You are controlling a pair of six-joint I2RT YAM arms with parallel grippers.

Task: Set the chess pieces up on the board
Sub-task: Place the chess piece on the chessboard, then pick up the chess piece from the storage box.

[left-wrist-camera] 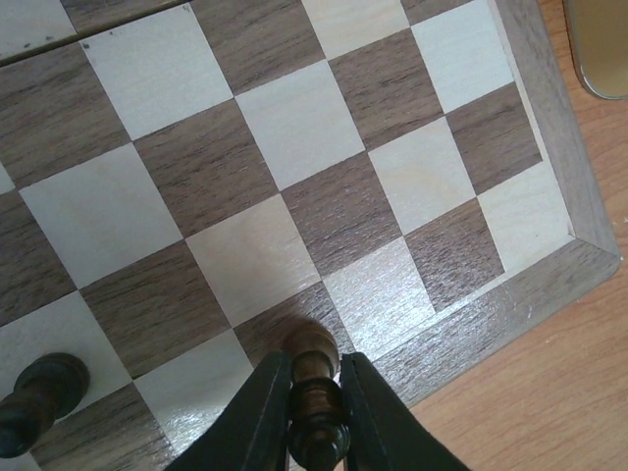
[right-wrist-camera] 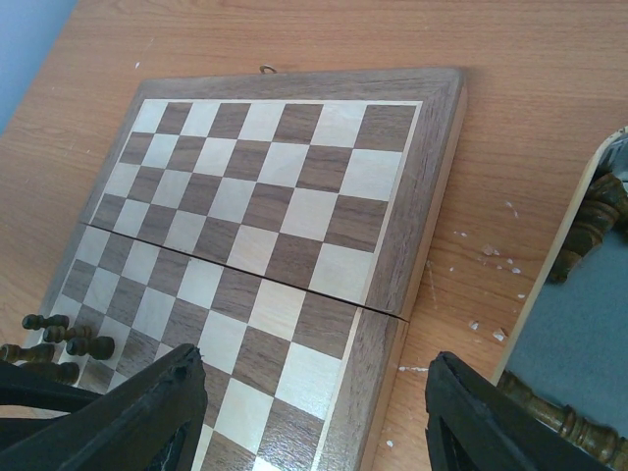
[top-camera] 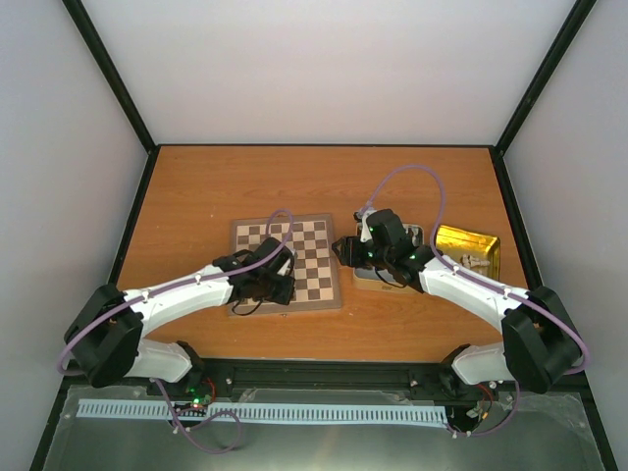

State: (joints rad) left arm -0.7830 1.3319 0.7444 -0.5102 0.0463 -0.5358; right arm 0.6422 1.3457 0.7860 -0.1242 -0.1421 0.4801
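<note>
My right gripper swings over and down into the silver tin next. The tin's dark pieces lie below that gripper, to the right in the top view.
The chessboard [top-camera: 304,257] lies mid-table and fills the left wrist view [left-wrist-camera: 294,128]; it also shows in the right wrist view [right-wrist-camera: 275,196]. My left gripper [left-wrist-camera: 314,392] is shut on a dark brown chess piece [left-wrist-camera: 312,368], held over a dark square near the middle of the board's near edge. Another dark piece [left-wrist-camera: 39,397] stands at the left of that view. Several dark pieces [right-wrist-camera: 69,339] stand at the board's near left edge. My right gripper [right-wrist-camera: 314,412] is open and empty, over the board's right border. More dark pieces [right-wrist-camera: 589,221] lie in the silver tin [right-wrist-camera: 549,294].
A gold tin [top-camera: 467,249] holding pale pieces sits right of the silver tin [top-camera: 365,277]. Small white crumbs [right-wrist-camera: 486,250] lie on the table between board and tin. The black cell frame bounds the table.
</note>
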